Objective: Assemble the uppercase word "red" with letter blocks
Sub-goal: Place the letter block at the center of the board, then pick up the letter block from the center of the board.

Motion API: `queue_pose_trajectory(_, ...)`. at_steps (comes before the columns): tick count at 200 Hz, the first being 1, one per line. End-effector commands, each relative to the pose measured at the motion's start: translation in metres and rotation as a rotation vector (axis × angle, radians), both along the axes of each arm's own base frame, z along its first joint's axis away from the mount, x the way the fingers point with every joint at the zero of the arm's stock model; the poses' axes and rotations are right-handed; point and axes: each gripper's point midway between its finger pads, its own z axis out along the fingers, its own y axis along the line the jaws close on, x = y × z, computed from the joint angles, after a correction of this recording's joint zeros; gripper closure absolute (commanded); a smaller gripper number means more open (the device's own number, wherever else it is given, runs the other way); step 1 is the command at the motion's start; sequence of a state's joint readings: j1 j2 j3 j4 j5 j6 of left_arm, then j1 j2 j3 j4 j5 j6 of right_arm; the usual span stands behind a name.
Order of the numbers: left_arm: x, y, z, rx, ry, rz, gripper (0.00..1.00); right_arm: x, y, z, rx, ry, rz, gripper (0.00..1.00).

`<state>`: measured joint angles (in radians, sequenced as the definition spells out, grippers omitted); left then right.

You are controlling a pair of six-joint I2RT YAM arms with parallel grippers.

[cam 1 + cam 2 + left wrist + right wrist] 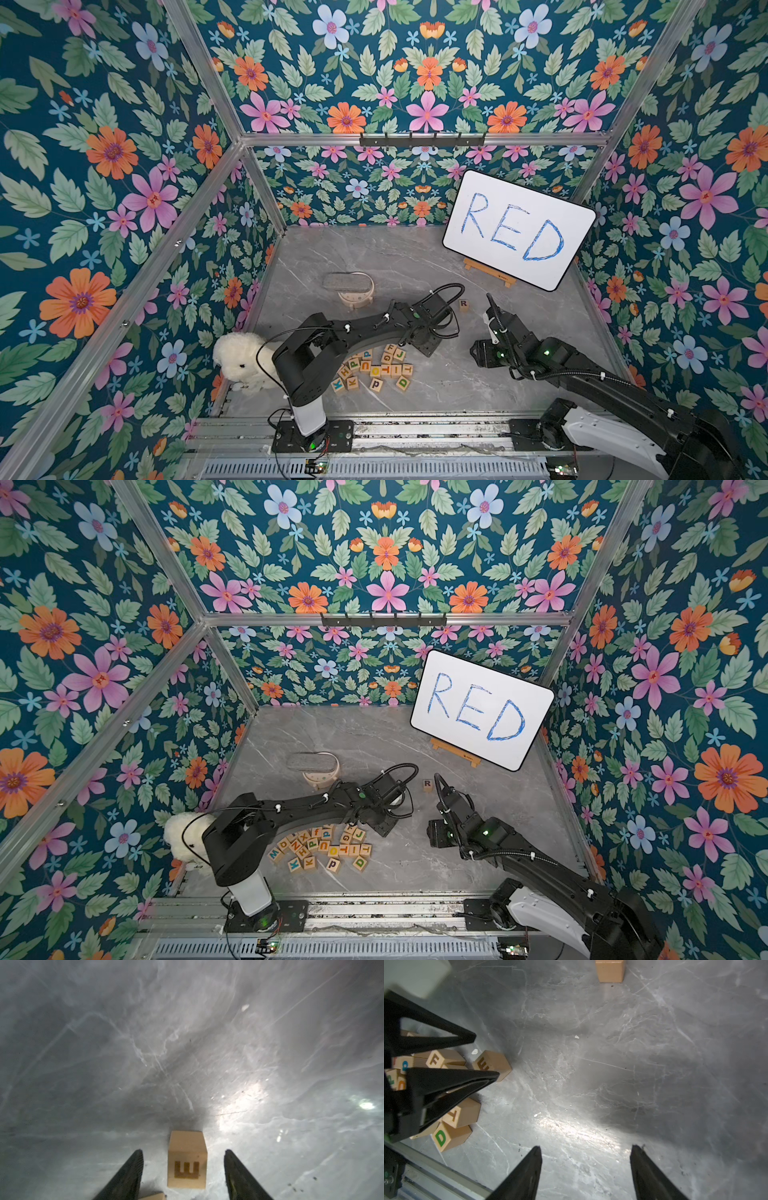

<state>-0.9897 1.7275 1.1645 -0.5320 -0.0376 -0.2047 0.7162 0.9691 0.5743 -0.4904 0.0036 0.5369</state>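
The right gripper moves across the bare table and goes down around the E block next, since that cube stands to the left of the gripper, toward the block pile.
The E letter block (187,1161) stands on the grey marble table, between the fingers of my left gripper (184,1152). That gripper is open, with a gap on each side of the cube. In the right wrist view the same E block (492,1065) lies at the edge of the block pile, with the left fingers (483,1077) around it. The D block (402,382) lies at the pile's near right corner. The R block (464,305) stands alone farther back. My right gripper (586,1148) is open over bare table, holding nothing.
The pile of other letter blocks (374,368) lies under my left arm. A white plush toy (241,361) sits at the front left and a beige round device (355,289) behind it. The white board (519,230) reading RED leans on an easel at the back right.
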Motion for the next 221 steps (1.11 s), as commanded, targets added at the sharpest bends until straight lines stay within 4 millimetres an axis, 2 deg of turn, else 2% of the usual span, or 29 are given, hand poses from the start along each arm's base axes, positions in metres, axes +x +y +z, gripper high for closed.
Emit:
queue_pose_trajectory(1, 0.006, 0.007, 0.02, -0.015, -0.031, 0.042, 0.33, 0.004, 0.012, 0.006, 0.019, -0.05, 0.051, 0.3)
queue_pose_trajectory(13, 0.009, 0.014, 0.031, -0.038, -0.039, 0.071, 0.33, 0.003, 0.019, 0.007, 0.006, -0.066, 0.086, 0.3)
queue_pose_trajectory(28, 0.013, 0.032, 0.04, -0.063, -0.048, 0.133, 0.32, 0.004, 0.03, 0.01, 0.002, -0.089, 0.133, 0.29)
queue_pose_trajectory(73, 0.034, 0.116, 0.06, -0.18, -0.052, 0.446, 0.34, 0.014, 0.082, 0.006, -0.042, -0.111, 0.307, 0.28)
queue_pose_trajectory(104, 0.036, 0.152, 0.074, -0.22, -0.094, 0.63, 0.34, 0.026, 0.117, -0.004, -0.062, -0.089, 0.397, 0.28)
queue_pose_trajectory(135, 0.023, 0.157, 0.073, -0.282, -0.014, 0.754, 0.33, 0.039, 0.133, -0.015, -0.098, -0.083, 0.428, 0.29)
queue_pose_trajectory(168, 0.015, 0.18, 0.069, -0.29, -0.016, 0.886, 0.34, 0.048, 0.147, -0.025, -0.116, -0.068, 0.456, 0.29)
queue_pose_trajectory(175, 0.014, 0.183, 0.069, -0.298, -0.01, 0.905, 0.34, 0.05, 0.149, -0.022, -0.119, -0.069, 0.459, 0.3)
queue_pose_trajectory(176, 0.013, 0.184, 0.069, -0.299, -0.01, 0.909, 0.34, 0.049, 0.149, -0.031, -0.135, -0.049, 0.461, 0.3)
queue_pose_trajectory(180, 0.012, 0.185, 0.068, -0.304, -0.007, 0.919, 0.34, 0.049, 0.15, -0.035, -0.143, -0.038, 0.467, 0.3)
queue_pose_trajectory(221, 0.001, 0.2, 0.067, -0.336, 0.001, 1.007, 0.34, 0.049, 0.153, -0.05, -0.196, -0.016, 0.5, 0.34)
